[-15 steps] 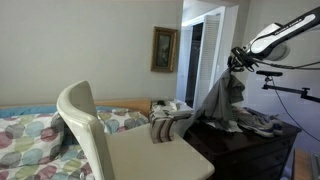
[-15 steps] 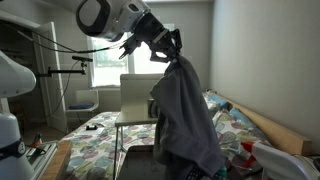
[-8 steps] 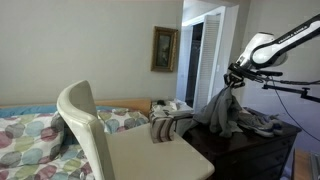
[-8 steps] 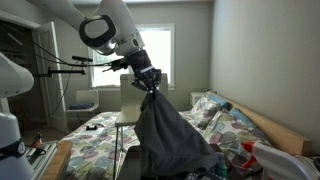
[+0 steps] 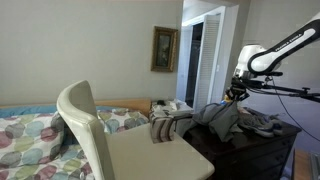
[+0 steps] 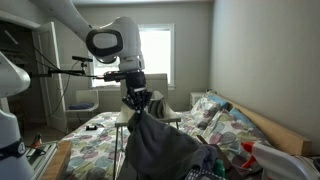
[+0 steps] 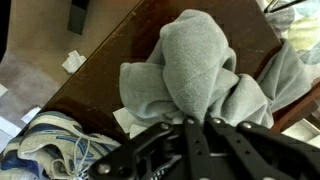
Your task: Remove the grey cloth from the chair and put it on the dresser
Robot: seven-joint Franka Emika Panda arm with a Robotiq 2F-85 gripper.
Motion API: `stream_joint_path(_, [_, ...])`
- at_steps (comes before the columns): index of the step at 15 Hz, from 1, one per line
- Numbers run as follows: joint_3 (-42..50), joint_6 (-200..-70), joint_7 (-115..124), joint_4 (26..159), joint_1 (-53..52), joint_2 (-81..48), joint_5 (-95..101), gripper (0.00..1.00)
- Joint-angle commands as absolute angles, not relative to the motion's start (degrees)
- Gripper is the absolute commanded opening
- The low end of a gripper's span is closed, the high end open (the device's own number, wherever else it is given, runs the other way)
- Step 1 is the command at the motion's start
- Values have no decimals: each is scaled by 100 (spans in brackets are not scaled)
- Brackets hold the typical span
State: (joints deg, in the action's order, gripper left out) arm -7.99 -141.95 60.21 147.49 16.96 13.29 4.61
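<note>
I need to open my gripper above the piled cloth on the dresser next and let go of the fold, because the cloth's lower part already lies there.
The grey cloth [image 5: 228, 117] hangs from my gripper [image 5: 237, 95] and its lower part bunches on the dark wooden dresser [image 5: 262, 146]. In an exterior view the cloth [image 6: 158, 148] drapes below the gripper [image 6: 138, 102]. In the wrist view my gripper [image 7: 197, 124] is shut on a fold of the cloth [image 7: 190, 70], which is piled on the dresser top [image 7: 120, 50]. The cream chair [image 5: 90, 128] stands in the foreground, apart from the cloth; it also shows behind the arm [image 6: 128, 95].
A bed with a floral cover [image 5: 30, 135] lies behind the chair. White paper [image 5: 265, 124] lies on the dresser. A sneaker [image 7: 45, 148] lies on the dresser. A framed picture [image 5: 164, 49] hangs on the wall. A camera stand [image 6: 60, 70] is near the window.
My gripper has moved down with the grey cloth, from high above the dresser to just over it. The cloth has gone from hanging full length to bunching on the dresser top.
</note>
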Motion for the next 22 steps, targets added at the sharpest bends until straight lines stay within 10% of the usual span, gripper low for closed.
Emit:
stream_joint_path(1, [-363,-14335,5784,14451,1461,683,692,1])
stream_joint_path(6, [74,-15048,5412,14390,1220,59,512,1])
stream_joint_path(7, [130,-15109,5390,14376,1168,8,552,30])
stream_joint_path(17, [150,-13233,5273,14436,995,2663,-115,93])
stream_joint_path(22, [264,-12431,4669,14429,970,3565,-186,100])
